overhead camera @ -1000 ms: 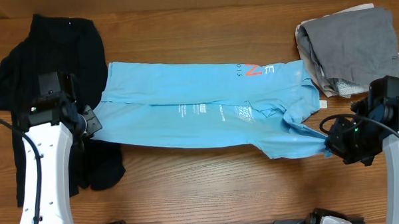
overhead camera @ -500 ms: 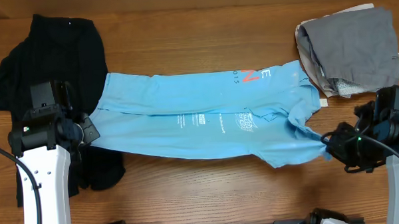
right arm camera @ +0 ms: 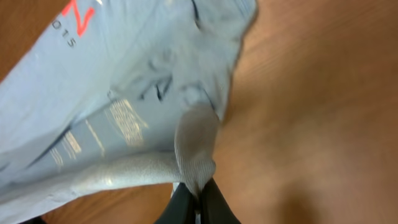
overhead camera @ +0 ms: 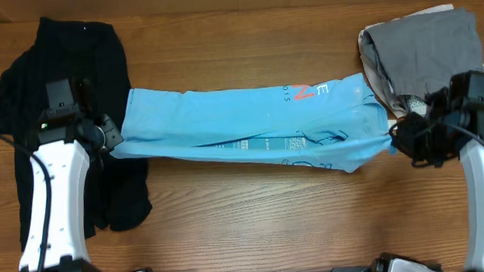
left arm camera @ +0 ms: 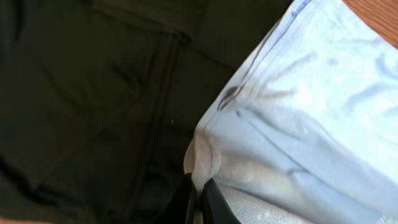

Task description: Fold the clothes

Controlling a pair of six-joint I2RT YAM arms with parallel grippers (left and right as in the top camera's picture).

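My right gripper carries the still-lifted end outward next, lowers it and releases, since the shirt's back layer by the grey pile lies below and outward of the gripper.
A light blue shirt [overhead camera: 250,128] with red lettering lies stretched across the middle of the table, folded lengthwise. My left gripper [overhead camera: 113,143] is shut on its left edge [left arm camera: 205,165], next to the black garment [overhead camera: 70,69]. My right gripper [overhead camera: 397,139] is shut on the shirt's right end [right arm camera: 196,155] and holds it lifted a little above the wood. The front edge of the shirt is raised between the two grippers.
A black garment [left arm camera: 87,93] is spread over the left end of the table under my left arm. A grey folded pile [overhead camera: 425,53] sits at the back right. Bare wood [overhead camera: 253,224] lies in front of the shirt.
Both grippers have moved toward the back of the table, carrying the shirt's front edge up and over. The shirt now looks narrower.
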